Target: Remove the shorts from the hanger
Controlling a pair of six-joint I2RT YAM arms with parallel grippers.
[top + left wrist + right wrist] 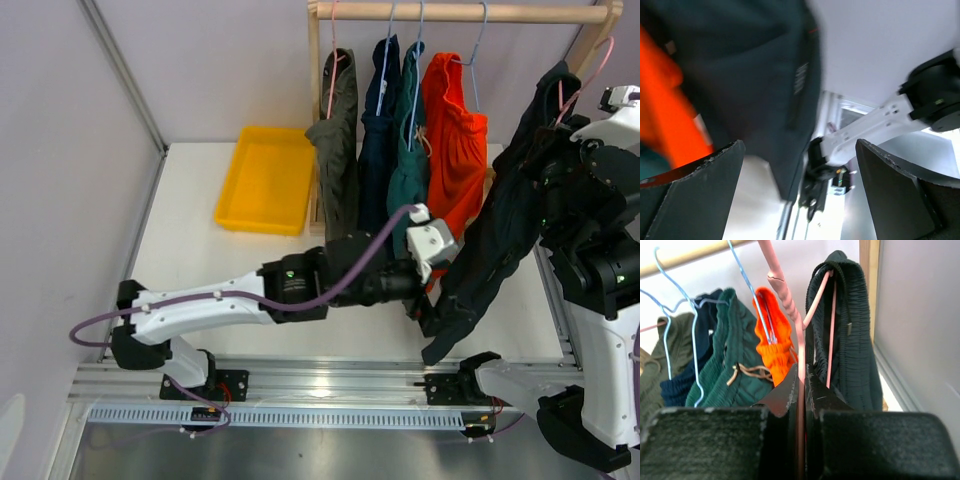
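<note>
I should move my left gripper across onto the black shorts' lower part [486, 276] [767, 117], which hangs to its right in the top view, while my right gripper holds the pink hanger.
Five pairs of shorts show in the top view. The olive-grey [338, 140], navy [380, 120], teal [408, 150] and orange [455, 145] pairs hang on hangers from the wooden rod [520, 13]. The black shorts [505, 225] hang on a pink hanger [790, 305] that is off the rod. My right gripper [801, 385] is shut on that hanger's wire, with the black shorts [850, 340] draped just left of it. My left gripper [438, 292] is open beside the lower part of the black shorts [755, 75], whose hem hangs beyond its fingertips [700, 190].
A yellow tray [265, 180] lies on the table left of the rack. The rack's wooden post [314, 90] stands behind the olive-grey pair. A metal rail [320, 385] runs along the near edge. Walls close in on the left and the right.
</note>
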